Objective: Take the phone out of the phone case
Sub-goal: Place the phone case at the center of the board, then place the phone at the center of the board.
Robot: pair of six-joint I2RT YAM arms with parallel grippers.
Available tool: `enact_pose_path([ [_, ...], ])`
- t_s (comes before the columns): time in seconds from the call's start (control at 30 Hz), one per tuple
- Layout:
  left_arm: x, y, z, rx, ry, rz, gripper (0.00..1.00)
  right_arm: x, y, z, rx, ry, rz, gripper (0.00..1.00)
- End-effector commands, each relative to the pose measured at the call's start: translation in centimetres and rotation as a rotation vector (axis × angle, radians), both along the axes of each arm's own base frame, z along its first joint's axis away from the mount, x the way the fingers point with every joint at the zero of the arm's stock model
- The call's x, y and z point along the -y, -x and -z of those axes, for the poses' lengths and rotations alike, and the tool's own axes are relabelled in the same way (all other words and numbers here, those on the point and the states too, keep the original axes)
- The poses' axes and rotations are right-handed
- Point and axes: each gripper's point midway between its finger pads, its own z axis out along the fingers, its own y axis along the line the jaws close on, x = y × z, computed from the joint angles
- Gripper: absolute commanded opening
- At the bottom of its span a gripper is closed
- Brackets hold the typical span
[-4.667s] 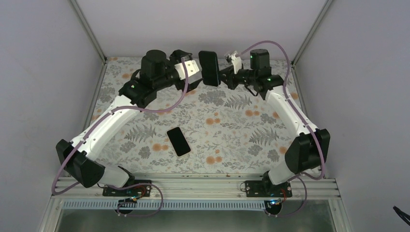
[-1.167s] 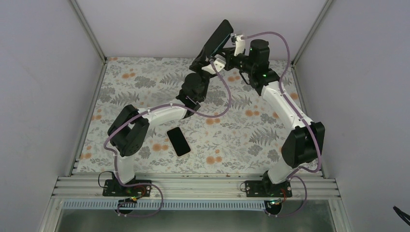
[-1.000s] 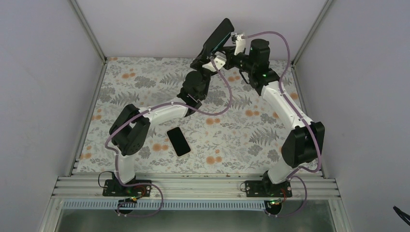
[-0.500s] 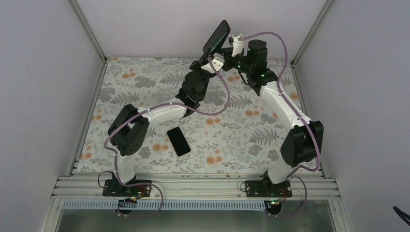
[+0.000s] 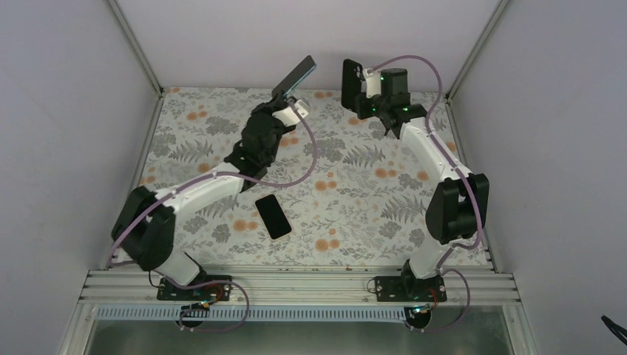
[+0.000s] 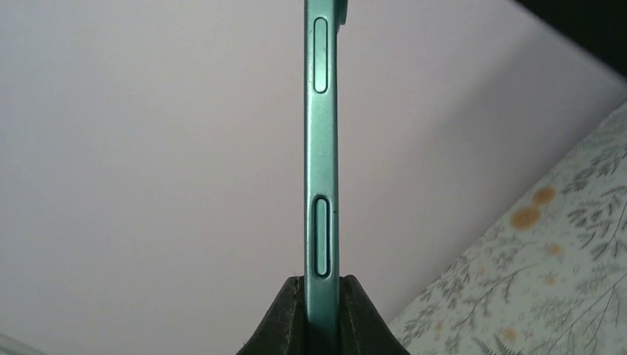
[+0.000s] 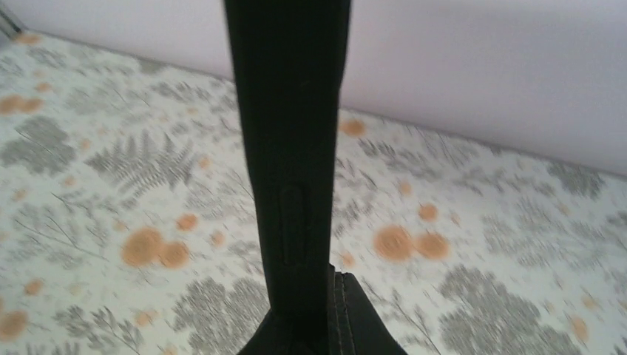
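Note:
The tablecloth spot beside the second phone is lower and closer to my base, so my left gripper will next move back and down to release its phone there.
The phone (image 5: 295, 77) is a thin slab with a teal edge, held tilted in the air over the back of the table by my left gripper (image 5: 285, 102). In the left wrist view its edge (image 6: 321, 148) with two side buttons rises from between the black fingers (image 6: 361, 318), which are shut on it. The black phone case (image 5: 348, 82) hangs apart from the phone, to its right, in my right gripper (image 5: 363, 86). Seen from the right wrist, the case (image 7: 288, 111) stands edge-on, clamped at its lower end by that gripper (image 7: 307, 325).
A second dark phone (image 5: 273, 216) lies flat on the floral tablecloth (image 5: 355, 192) near the middle, below the left arm. Grey walls enclose the table at the back and both sides. The arm bases sit on the metal rail (image 5: 296, 285) at the near edge.
Phone and case were together between both grippers; now they are apart. The left gripper shut on the phone and swung left with it. The right gripper kept the case.

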Motion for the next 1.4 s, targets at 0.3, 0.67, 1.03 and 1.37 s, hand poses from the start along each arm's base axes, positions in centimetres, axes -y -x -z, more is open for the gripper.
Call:
enact_pose_path([
  [0.3,-11.0,6.2,11.9,-0.171,-0.573,-0.159,0.09,1.0,9.3,10.0,-0.486,0.076,-0.334,0.03],
  [0.67,-16.5,9.7,22.0,-0.313,-0.860,-0.235,0.09,2.6,14.2,19.4,-0.761,0.138,-0.348,0.03],
  [1.03,-13.1,12.6,25.0,-0.647,-0.725,0.068,0.88,6.8,11.4,19.6,-0.680,0.344,-0.134,0.69],
  [1.37,-10.3,11.5,17.1,-0.799,-0.371,0.245,0.93,-3.0,18.1,13.2,-0.385,0.577,-0.485,0.83],
])
